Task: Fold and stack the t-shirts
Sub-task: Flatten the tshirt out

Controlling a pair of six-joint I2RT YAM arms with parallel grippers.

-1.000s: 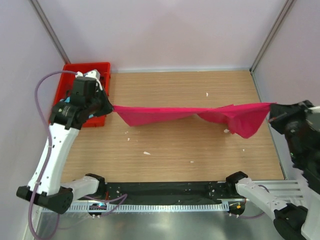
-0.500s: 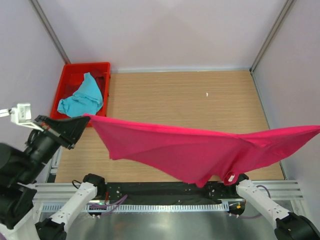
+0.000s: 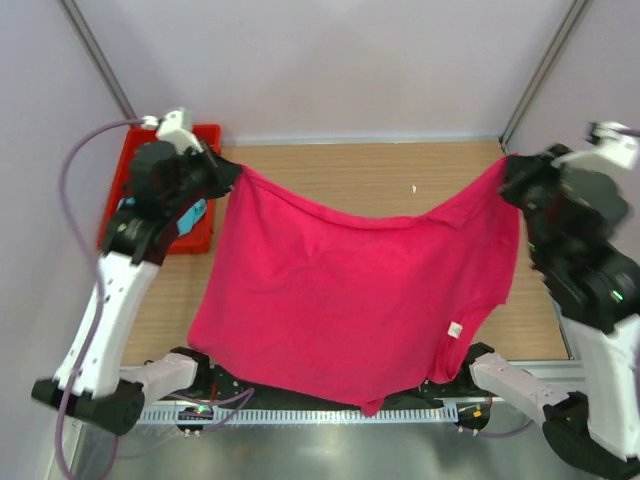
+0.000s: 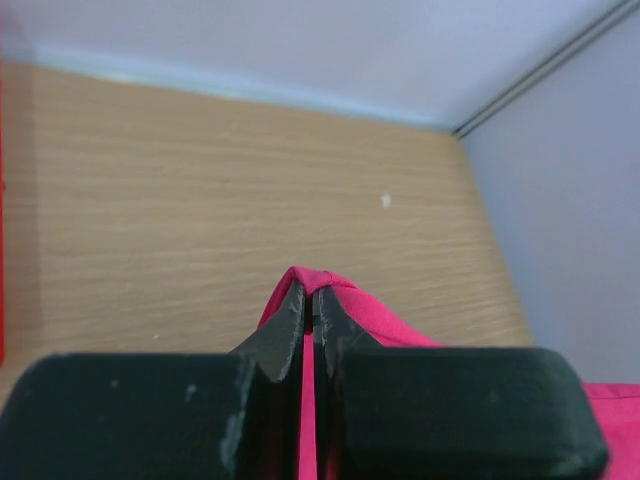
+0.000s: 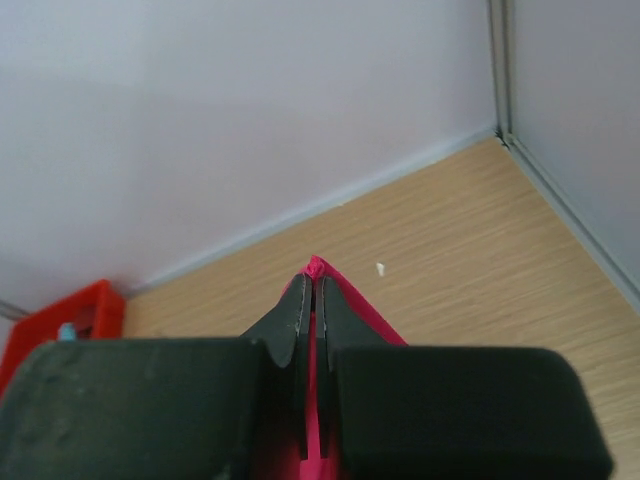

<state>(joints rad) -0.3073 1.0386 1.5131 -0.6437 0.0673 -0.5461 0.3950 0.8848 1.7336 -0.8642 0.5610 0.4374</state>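
Observation:
The right gripper lowers the hanging shirt's corner outward next and lets it go on bare tabletop by the back wall (image 3: pixel 450 165) (image 5: pixel 430 208).
The magenta-pink t-shirt (image 3: pixel 350 290) hangs spread in the air over the table, held by two corners. My left gripper (image 3: pixel 232 172) is shut on its top left corner (image 4: pixel 310 282). My right gripper (image 3: pixel 506 170) is shut on its top right corner (image 5: pixel 316 270). The shirt sags between them and its lower edge reaches the table's near edge, with a white label (image 3: pixel 455 329) showing. The turquoise-blue t-shirt (image 3: pixel 195 213) shows only as a sliver in the red crate, mostly hidden behind my left arm.
The red plastic crate (image 3: pixel 135 195) stands at the back left corner, also visible in the right wrist view (image 5: pixel 62 322). Walls close the table on left, back and right. Small white flecks (image 3: pixel 414 188) lie on the wooden tabletop.
Both grippers have risen and shifted a little, carrying the pink shirt, which now hangs spread wide instead of stretched in a slanted band.

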